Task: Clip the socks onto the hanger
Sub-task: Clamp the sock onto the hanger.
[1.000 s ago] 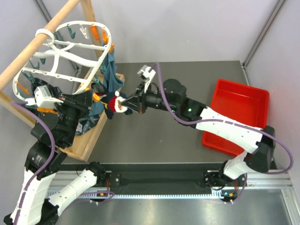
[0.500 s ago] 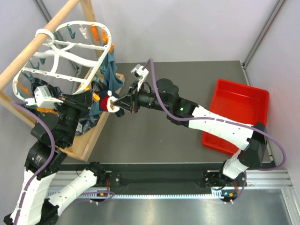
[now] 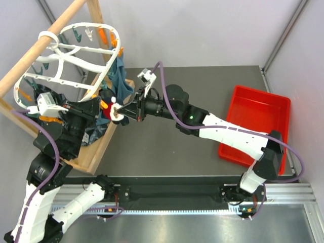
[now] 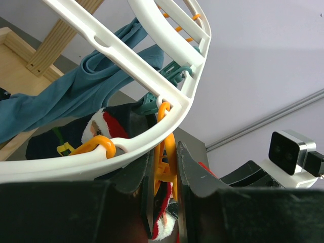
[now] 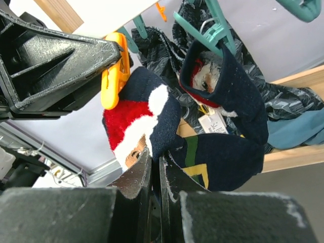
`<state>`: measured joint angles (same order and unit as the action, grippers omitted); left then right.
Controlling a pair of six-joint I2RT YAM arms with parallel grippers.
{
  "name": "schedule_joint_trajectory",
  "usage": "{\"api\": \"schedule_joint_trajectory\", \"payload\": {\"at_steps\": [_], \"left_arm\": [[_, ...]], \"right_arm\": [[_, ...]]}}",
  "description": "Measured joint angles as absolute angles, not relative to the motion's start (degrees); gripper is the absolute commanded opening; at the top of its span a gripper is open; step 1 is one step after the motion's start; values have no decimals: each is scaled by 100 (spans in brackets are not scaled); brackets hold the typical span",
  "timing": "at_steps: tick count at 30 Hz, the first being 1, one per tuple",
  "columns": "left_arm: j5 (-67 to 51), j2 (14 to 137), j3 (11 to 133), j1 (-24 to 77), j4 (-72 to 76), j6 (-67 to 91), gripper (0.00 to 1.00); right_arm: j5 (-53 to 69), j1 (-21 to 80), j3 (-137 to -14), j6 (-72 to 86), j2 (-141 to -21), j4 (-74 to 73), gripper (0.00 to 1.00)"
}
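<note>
The orange clip (image 4: 167, 152) sits to my right gripper's left in the top view, so my right gripper will move the sock's cuff toward the clip next, then release.
The white hanger (image 3: 66, 55) hangs from a wooden pole at the upper left; its rim also crosses the left wrist view (image 4: 126, 50). My left gripper (image 3: 99, 107) is shut on an orange clip (image 4: 167, 152) under the rim, squeezing it. My right gripper (image 3: 124, 112) is shut on a navy sock (image 3: 116, 110) with a red-and-white cuff. It holds the cuff (image 5: 134, 121) right below the orange clip (image 5: 115, 71). A second navy sock (image 5: 233, 86) hangs from a teal clip beside it.
A teal-blue garment (image 3: 120, 76) hangs from the hanger's right end. A dark patterned cloth (image 3: 93, 134) lies in the wooden frame (image 3: 101, 147) below. A red bin (image 3: 258, 126) stands at the right of the table.
My right gripper has moved left with the sock, bringing its cuff up to the orange clip in my left gripper. The left arm has stayed put.
</note>
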<state>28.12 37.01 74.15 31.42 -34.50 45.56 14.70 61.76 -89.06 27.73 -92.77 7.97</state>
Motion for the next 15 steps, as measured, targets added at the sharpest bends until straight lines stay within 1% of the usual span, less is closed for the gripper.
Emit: {"api": "schedule_joint_trajectory", "payload": {"at_steps": [15], "left_arm": [[2814, 3697, 7408, 3142, -3450, 4560, 0]], "right_arm": [[1518, 6292, -9131, 2926, -9351, 862, 0]]}}
